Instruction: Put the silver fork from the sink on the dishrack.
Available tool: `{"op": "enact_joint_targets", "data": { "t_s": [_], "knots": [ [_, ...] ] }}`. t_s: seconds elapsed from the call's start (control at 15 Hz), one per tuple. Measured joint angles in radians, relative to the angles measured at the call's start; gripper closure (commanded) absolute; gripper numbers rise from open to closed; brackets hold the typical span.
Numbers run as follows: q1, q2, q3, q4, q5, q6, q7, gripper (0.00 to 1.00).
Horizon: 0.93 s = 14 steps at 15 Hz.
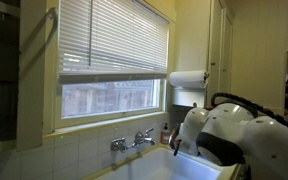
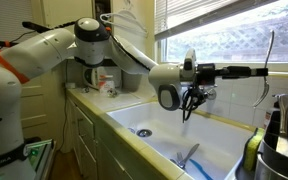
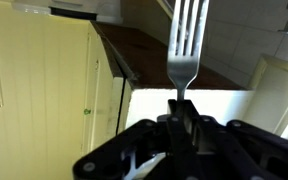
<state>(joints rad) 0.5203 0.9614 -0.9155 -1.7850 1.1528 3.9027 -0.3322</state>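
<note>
My gripper will next bring the upright fork down toward the dark rack at the sink's end [image 2: 278, 138] and release its handle, since it's still well above the rack.
My gripper [image 2: 193, 96] is shut on the silver fork [image 2: 188, 108] and holds it in the air above the cream-white sink [image 2: 134, 113]. In the wrist view the fork [image 3: 185, 40] stands out from between the shut jaws [image 3: 181, 112], tines pointing away, clamped by its handle. The sink also shows in an exterior view [image 1: 162, 165], with the arm partly in front of it. A dark rack holding upright silver utensils [image 2: 282, 135] stands at the right end of the sink, beyond the gripper. Its wire bars are hard to make out.
A chrome faucet [image 1: 132, 141] stands behind the sink under the window. A white paper-towel roll [image 1: 187, 79] hangs on the wall. A light utensil [image 2: 188, 155] lies in the basin near the drain [image 2: 144, 131]. A brownish bottle [image 2: 252, 152] stands by the rack. Cabinets [image 2: 84, 130] are below.
</note>
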Motion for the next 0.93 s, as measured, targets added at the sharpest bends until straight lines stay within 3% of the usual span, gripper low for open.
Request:
{"op": "enact_joint_targets", "data": {
  "t_s": [0.2,0.53,0.93],
  "knots": [
    [-0.123,-0.063,0.131,0.002,-0.11,0.055,0.001,0.98],
    [-0.294,-0.128,0.31,0.006,-0.202,0.135,-0.023,0.98],
    [-0.4,-0.209,0.449,0.021,-0.239,0.23,-0.143,0.98]
  ]
}}
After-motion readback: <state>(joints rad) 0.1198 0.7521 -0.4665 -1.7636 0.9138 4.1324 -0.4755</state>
